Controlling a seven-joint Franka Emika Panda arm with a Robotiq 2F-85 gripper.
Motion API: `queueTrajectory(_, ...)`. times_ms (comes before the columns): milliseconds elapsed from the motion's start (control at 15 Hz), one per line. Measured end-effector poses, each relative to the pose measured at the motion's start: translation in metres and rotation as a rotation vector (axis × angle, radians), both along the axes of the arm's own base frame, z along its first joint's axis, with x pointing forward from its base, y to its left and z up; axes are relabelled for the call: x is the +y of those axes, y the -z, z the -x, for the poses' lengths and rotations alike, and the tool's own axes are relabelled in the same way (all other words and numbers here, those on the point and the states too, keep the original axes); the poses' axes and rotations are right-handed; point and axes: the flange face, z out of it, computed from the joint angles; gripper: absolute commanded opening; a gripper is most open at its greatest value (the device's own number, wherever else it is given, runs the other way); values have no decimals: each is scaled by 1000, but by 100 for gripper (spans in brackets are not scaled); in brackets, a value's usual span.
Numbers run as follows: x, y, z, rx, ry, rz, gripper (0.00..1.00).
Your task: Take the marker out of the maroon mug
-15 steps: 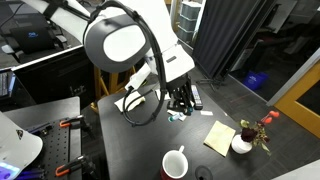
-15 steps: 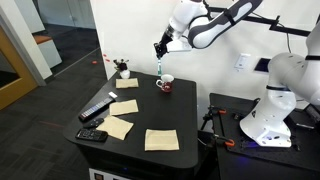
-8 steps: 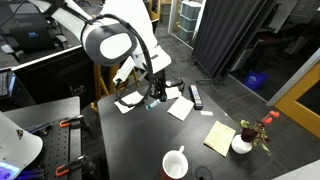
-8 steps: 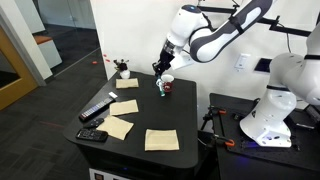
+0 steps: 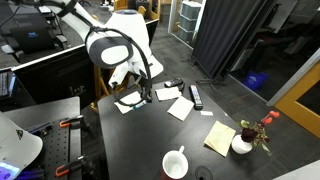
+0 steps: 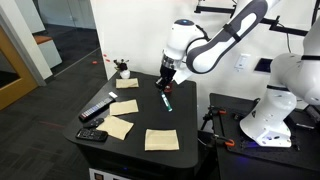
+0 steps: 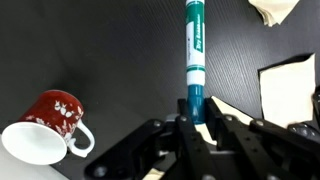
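The gripper moves down to the bare tabletop below it next and releases the marker's tail end there, because the marker still hangs above the table.
My gripper is shut on the upper end of the teal-blue marker, which points away from the jaws over the dark table. In an exterior view the marker hangs from the gripper just above the tabletop. The maroon mug, white inside with a small handle, stands apart at the lower left of the wrist view. It also shows near the table's front edge in an exterior view, well away from the gripper.
Several pale paper sheets lie on the table. A long black bar lies by them. A small white pot with red flowers stands at a corner.
The arm has carried the marker away from the mug, across the table and lower toward the tabletop. The mug has stayed where it was.
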Motion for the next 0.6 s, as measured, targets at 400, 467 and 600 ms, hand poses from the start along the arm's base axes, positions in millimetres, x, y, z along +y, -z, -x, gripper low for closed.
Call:
queueTrajectory(400,-4,43,3,144,-57,-8,5)
queueTrajectory(467,-4,49,3,165,-67,-13,5)
queueTrajectory(600,-3,59,1,193,-88,-20,5)
